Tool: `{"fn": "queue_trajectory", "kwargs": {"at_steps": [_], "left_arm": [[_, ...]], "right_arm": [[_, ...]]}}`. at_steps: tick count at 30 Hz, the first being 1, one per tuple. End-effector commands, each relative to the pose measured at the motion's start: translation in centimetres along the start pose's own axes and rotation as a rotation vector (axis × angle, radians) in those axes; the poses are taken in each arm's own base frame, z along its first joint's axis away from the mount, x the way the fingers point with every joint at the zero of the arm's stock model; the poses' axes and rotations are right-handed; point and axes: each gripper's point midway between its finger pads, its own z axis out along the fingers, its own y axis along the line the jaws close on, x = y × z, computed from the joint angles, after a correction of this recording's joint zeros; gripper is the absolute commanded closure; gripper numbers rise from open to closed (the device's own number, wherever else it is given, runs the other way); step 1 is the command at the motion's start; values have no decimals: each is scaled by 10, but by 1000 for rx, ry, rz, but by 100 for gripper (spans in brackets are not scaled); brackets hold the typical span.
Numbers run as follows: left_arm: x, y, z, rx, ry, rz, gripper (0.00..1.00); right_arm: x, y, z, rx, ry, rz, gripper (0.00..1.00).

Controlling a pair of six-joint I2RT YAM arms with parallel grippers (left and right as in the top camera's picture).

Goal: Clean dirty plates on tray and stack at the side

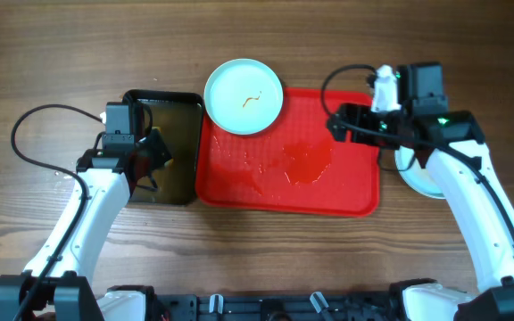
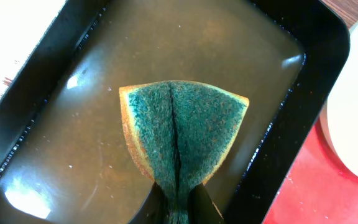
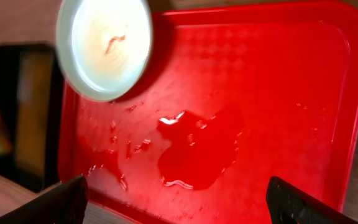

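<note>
Next I will take my left gripper to the plate, wipe, then return, lower and release the sponge (image 2: 182, 130) in the murky water (image 2: 236, 155), because an orange squiggle marks the plate.
One pale plate (image 1: 228, 89) with an orange squiggle at its centre sits on the far left corner of the red tray (image 1: 239, 183), overhanging its edge. It also shows in the right wrist view (image 3: 86, 37), on the tray (image 3: 284, 74). My left gripper (image 1: 154, 156) is shut on a folded green sponge (image 2: 182, 130) over the black tray (image 2: 73, 155); its jaws (image 2: 179, 210) pinch the sponge's end. My right gripper (image 1: 340, 125) hangs open and empty above the red tray's right part (image 3: 179, 208). A pale plate (image 1: 416, 181) lies right of the tray, mostly hidden under my right arm.
The black tray (image 1: 175, 178) holds murky water and touches the red tray's left side. A puddle of water (image 3: 201, 149) and drops lie in the middle of the red tray. Cables run behind both arms.
</note>
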Motion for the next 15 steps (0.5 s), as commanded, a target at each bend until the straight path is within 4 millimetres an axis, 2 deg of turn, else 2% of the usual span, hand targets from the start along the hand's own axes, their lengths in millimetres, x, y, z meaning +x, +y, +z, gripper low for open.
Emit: {"fn": "queue_trajectory", "kwargs": {"at_steps": [1,4,6,8,10,13,15], "left_arm": [[-5,5,-2,-28,-26,42,96],[-5,5,-2,-27,-25,42,96],[-5,5,-2,-27,-25,43,96],[-5,5,-2,-27,-25,42,96],[-5,5,-2,-27,-25,42,96],[-5,5,-2,-27,-25,42,96],[-5,5,-2,-27,-25,42,96]], "right_arm": [[-33,30,-26,14,-77,-113,8],[-53,52,-31,-53,-55,-142,9],[-65,60,-15,-100,-23,-141,9],[-75,60,20,-108,-15,-151,10],[-78,62,52,-115,3,-162,10],[-70,54,109,-104,70,-56,15],[-60,47,141,-95,118,4,25]]}}
